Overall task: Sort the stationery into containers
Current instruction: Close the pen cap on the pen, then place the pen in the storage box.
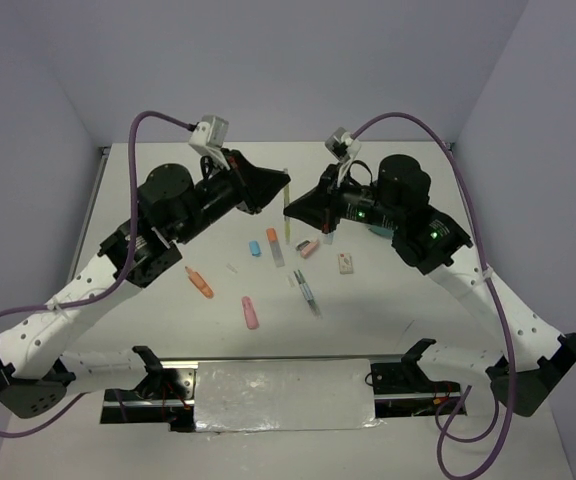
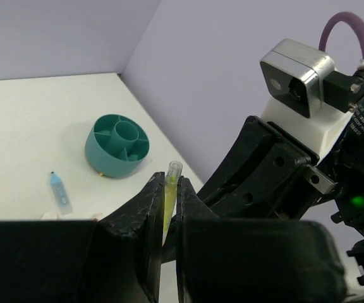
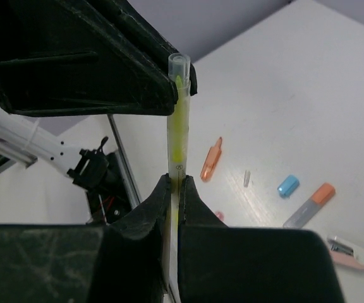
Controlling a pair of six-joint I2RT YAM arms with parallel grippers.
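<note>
I need to move my right gripper across next, lower the pen in and let it go. The organiser's open middle cup is below my gripper, to its right in the top view.
A thin yellow pen (image 1: 286,208) is held above the table at the back middle, with both grippers on it. My left gripper (image 1: 282,187) is shut on its upper end; in the left wrist view the pen (image 2: 169,189) sits between the fingertips of the left gripper (image 2: 166,184). My right gripper (image 1: 296,214) is shut on the lower part of the pen (image 3: 179,126), as the right wrist view of this gripper (image 3: 175,183) shows. The round teal organiser (image 2: 117,145) stands on the table beyond; in the top view only a sliver of it (image 1: 378,229) shows behind the right arm.
Loose on the table are an orange highlighter (image 1: 200,282), a pink highlighter (image 1: 250,312), a blue cap (image 1: 254,246), an orange-capped highlighter (image 1: 274,245), a small pink stapler (image 1: 310,248), a white eraser (image 1: 345,263) and a clear pen (image 1: 305,290). A blue highlighter (image 2: 60,192) lies near the organiser.
</note>
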